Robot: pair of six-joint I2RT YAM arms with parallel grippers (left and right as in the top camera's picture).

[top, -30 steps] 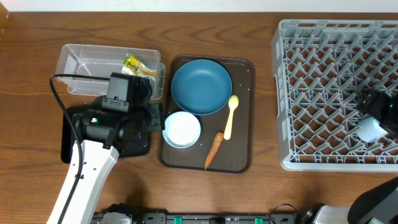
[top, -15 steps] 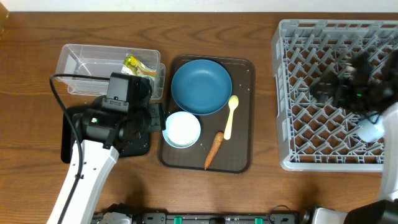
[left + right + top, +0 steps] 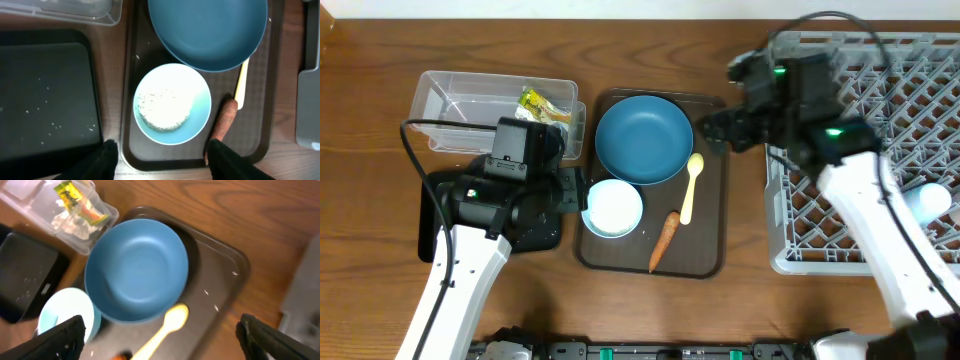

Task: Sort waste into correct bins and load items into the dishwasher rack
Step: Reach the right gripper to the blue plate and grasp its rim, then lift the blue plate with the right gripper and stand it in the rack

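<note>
The blue plate is empty, so I need to move my right gripper down to the left in the overhead view onto the plate's rack-side rim [image 3: 690, 141] [image 3: 183, 288].
A blue plate [image 3: 643, 138] and a pale bowl [image 3: 612, 208] of white rice [image 3: 164, 107] sit on the brown tray [image 3: 705, 255], with a pale yellow spoon [image 3: 690, 185] and an orange carrot [image 3: 664, 240] beside them. My left gripper [image 3: 572, 190] is open at the bowl's left, its fingers [image 3: 102, 161] apart at the tray's near rim, holding nothing. My right gripper [image 3: 712, 130] hovers open over the tray's far right corner, the spoon [image 3: 165, 330] lying below between its spread fingers [image 3: 65, 335]. The clear tub [image 3: 495, 100] holds a yellow-green wrapper [image 3: 542, 103]. A light-blue cup [image 3: 930, 200] rests in the grey rack [image 3: 865, 150].
The black bin [image 3: 45, 95], with scattered rice grains in it, lies left of the tray, mostly hidden under my left arm in the overhead view. The rack's left wall [image 3: 300, 295] stands just right of the tray. Bare wood lies along the table's front.
My right arm has swung left from the rack's right side to above the tray's far right corner, leaving the light-blue cup in the rack. The left arm has stayed put.
</note>
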